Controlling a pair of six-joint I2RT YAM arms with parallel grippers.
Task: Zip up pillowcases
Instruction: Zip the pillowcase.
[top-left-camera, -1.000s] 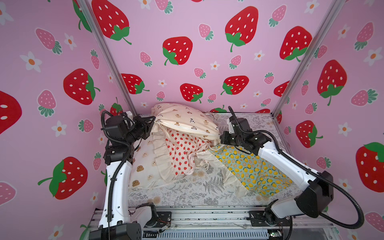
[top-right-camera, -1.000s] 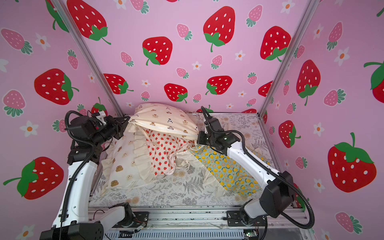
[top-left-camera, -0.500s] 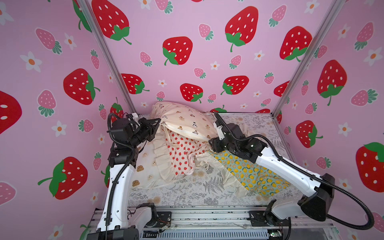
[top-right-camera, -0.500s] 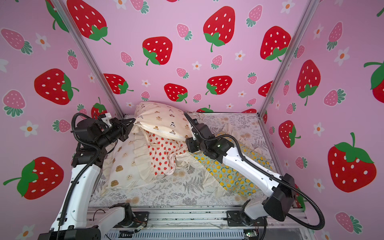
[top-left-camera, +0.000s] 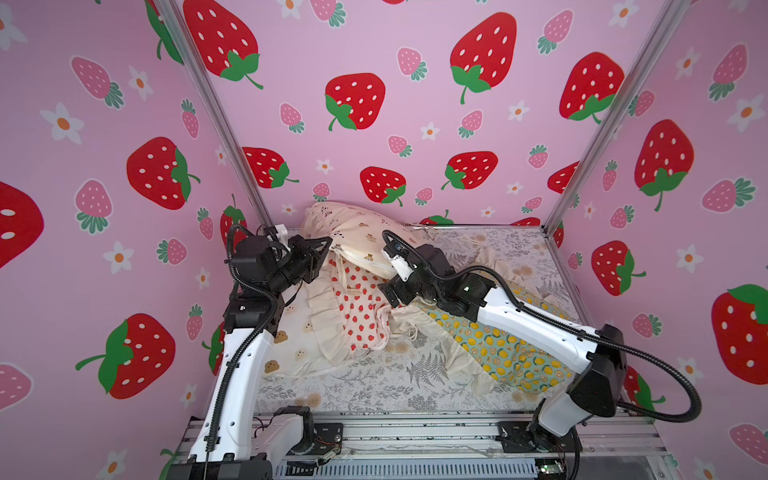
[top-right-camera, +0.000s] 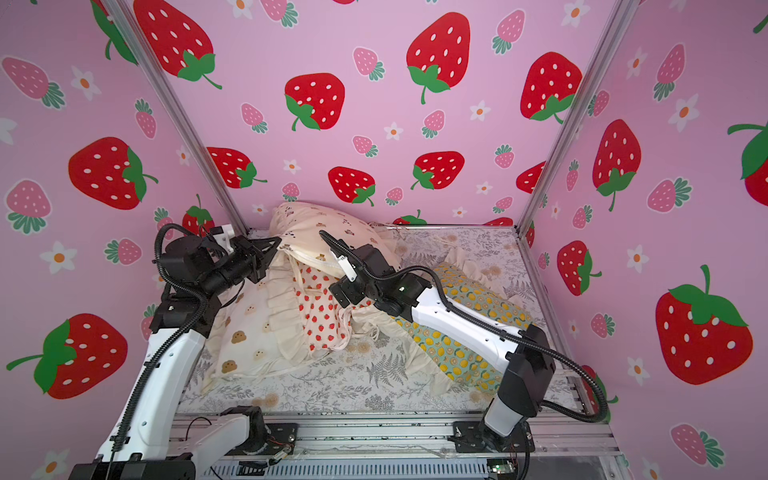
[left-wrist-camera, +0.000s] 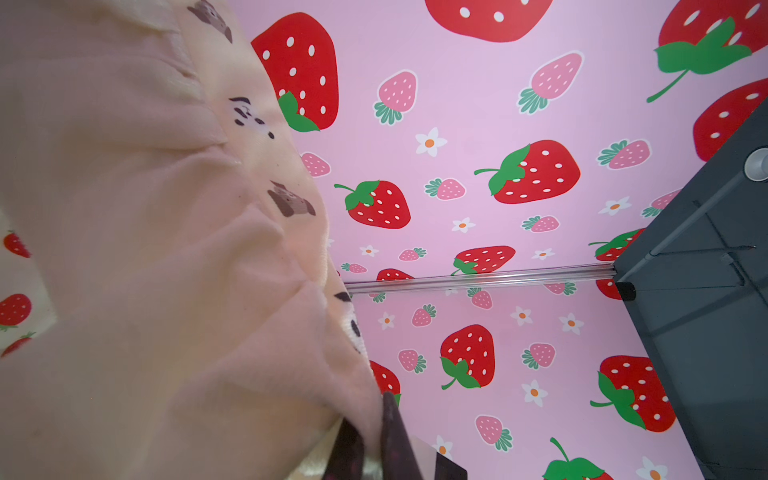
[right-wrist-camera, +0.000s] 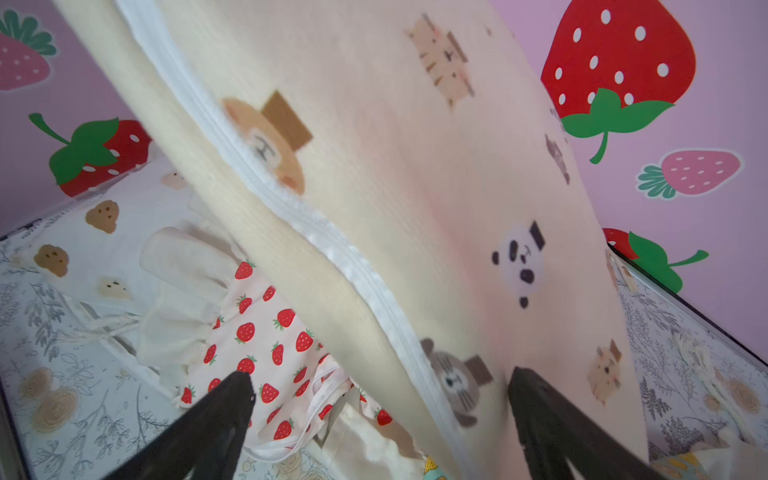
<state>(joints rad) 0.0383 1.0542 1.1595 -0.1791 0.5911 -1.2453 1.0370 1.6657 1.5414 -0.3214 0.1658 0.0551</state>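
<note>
Next, the left gripper carries the ruffled corner past the strawberry pillowcase (top-left-camera: 357, 307), lowers and releases it at the lemon pillowcase's end (top-left-camera: 437, 318), because the cream cloth overhangs the strawberry one.
The cream pillowcase with small bears and pandas (top-left-camera: 357, 232) is raised at the back. My left gripper (top-left-camera: 328, 243) is shut on its ruffled corner, and the cloth is pinched between the fingers (left-wrist-camera: 395, 419). My right gripper (right-wrist-camera: 380, 376) is open, with the white zipper edge (right-wrist-camera: 316, 232) running between its fingers without being gripped. In a top view the right gripper (top-right-camera: 336, 291) hangs under the lifted pillowcase. The strawberry pillowcase (top-left-camera: 357, 307) lies crumpled below. The white bear-face pillowcase (top-left-camera: 291, 340) is at the left and the lemon pillowcase (top-left-camera: 498, 349) under the right arm.
A grey fern-print sheet (top-left-camera: 395, 382) covers the table. Pink strawberry walls with metal posts (top-left-camera: 582, 187) close in the back and both sides. The arm bases sit on a metal rail (top-left-camera: 415, 432) along the front edge.
My right gripper went from shut to open and slid left along the cream pillowcase's zipper edge. My left gripper kept its hold and shifted slightly right.
</note>
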